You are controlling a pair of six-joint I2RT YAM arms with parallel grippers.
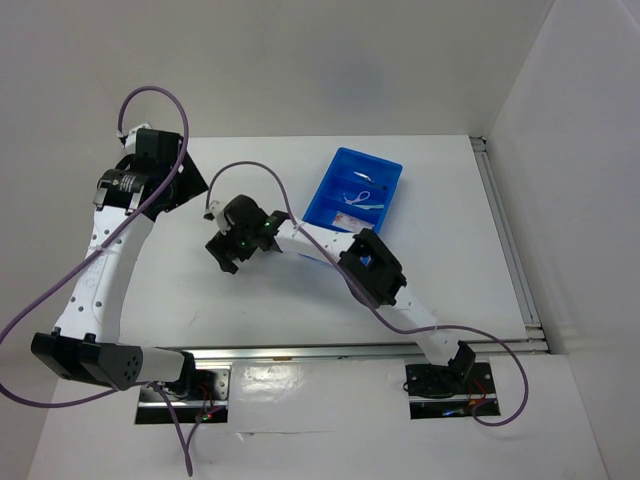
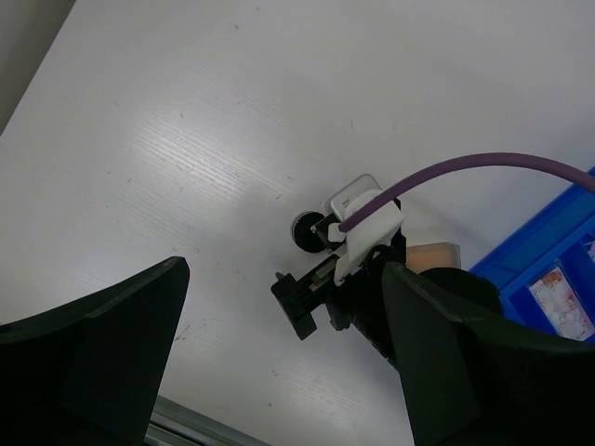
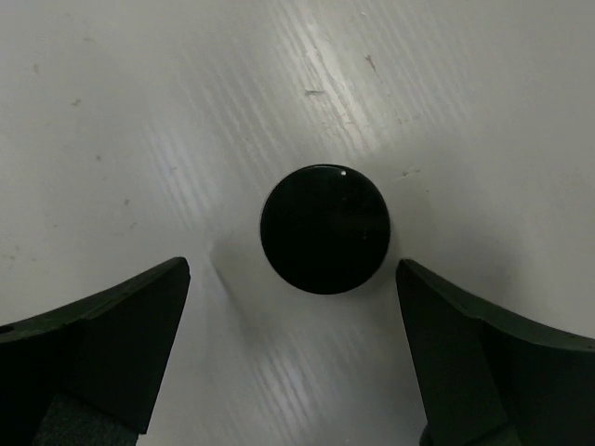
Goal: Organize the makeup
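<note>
The black round pot (image 3: pixel 324 229) sits just beyond my right gripper's fingers. I should slide my right gripper toward it next and close the fingers on the pot's sides.
A black round pot (image 3: pixel 324 229) sits on the white table, just beyond the fingertips of my right gripper (image 3: pixel 293 279). That gripper is open, apart from the pot and holding nothing. In the top view the right gripper (image 1: pixel 222 258) hangs over the table's middle left and hides the pot. The left wrist view shows the pot (image 2: pixel 305 229) beside that gripper, and a tan item (image 2: pixel 433 255) partly hidden behind the right arm. A pinkish packet (image 1: pixel 366 180) and a thin loop (image 1: pixel 358 199) lie in the blue tray (image 1: pixel 340 165). My left gripper (image 1: pixel 178 192) is open and empty at the far left.
The blue divided tray (image 2: pixel 548 237) stands at the back right of centre. A purple cable (image 2: pixel 483 167) arches over the right wrist. White walls close the back and right. A metal rail (image 1: pixel 350 350) runs along the near table edge.
</note>
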